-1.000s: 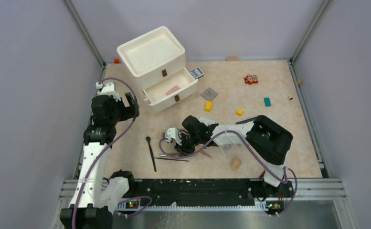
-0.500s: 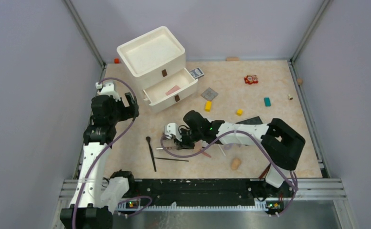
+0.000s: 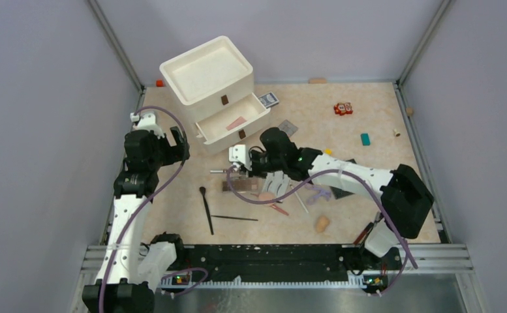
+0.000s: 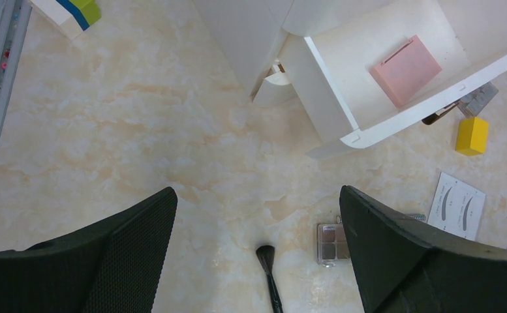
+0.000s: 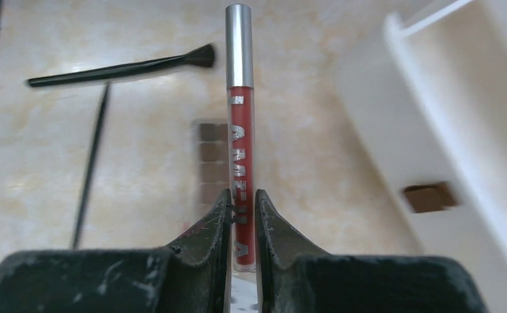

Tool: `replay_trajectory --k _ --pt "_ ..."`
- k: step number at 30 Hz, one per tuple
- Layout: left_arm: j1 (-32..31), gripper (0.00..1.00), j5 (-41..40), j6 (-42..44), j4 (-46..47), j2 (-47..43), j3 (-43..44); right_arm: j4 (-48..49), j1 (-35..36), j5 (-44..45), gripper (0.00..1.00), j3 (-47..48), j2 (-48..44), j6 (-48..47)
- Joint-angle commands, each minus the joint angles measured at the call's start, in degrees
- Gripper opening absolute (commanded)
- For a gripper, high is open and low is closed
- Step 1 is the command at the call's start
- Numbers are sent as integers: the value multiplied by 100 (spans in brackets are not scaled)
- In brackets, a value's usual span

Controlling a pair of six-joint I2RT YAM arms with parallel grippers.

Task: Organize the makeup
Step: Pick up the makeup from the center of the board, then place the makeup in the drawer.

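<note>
I will first move my right gripper away from my base past the drawer's front edge, so that the lip gloss tube (image 5: 241,130) gets over the open drawer.
My right gripper (image 5: 241,195) is shut on a red lip gloss tube (image 5: 241,130) with a silver cap, and holds it above the table. Seen from the top, that gripper (image 3: 237,171) hangs just in front of the open white drawer (image 3: 263,117), where a pink compact (image 4: 406,70) lies. Below it are a brown eyeshadow palette (image 3: 234,186), a black brush (image 3: 206,208), a thin black stick (image 3: 234,218), the white eyelash card (image 4: 457,205), a purple curler (image 3: 317,193) and a peach sponge (image 3: 322,223). My left gripper (image 4: 257,215) is open and empty, left of the drawer.
The white two-tier drawer unit (image 3: 208,72) stands at the back left. A yellow block (image 4: 472,135) and a grey square (image 3: 288,126) lie by the drawer. A teal block (image 3: 365,139), red blocks (image 3: 342,108) and a patterned card box (image 3: 269,99) sit further back.
My right gripper closed on the lip gloss tube, lifted it off the table and carried it back toward the open drawer. The left arm has not moved.
</note>
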Motion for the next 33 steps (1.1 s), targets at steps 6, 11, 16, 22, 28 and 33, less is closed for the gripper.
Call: replay_trajectory --k 6,11,16,22,28,33 --pt "29 99 -26 45 231 -78 60 -1648 -404 1379 4 2670 955 -2295" --pt "26 99 -2 50 231 -54 63 -2209 -422 1960 4 3779 1681 -3288" --pt "29 99 -29 50 230 -66 55 -2169 -425 2297 3 4088 2146 -3912" --pt "24 99 -25 50 231 -67 62 -1520 -422 2705 5 4047 2455 -4274" --pt "27 99 -60 50 222 -87 64 -883 -417 2828 17 3889 2546 -4350" --pt "23 99 -30 50 231 -79 60 -526 -421 2921 42 3634 2389 -4225"
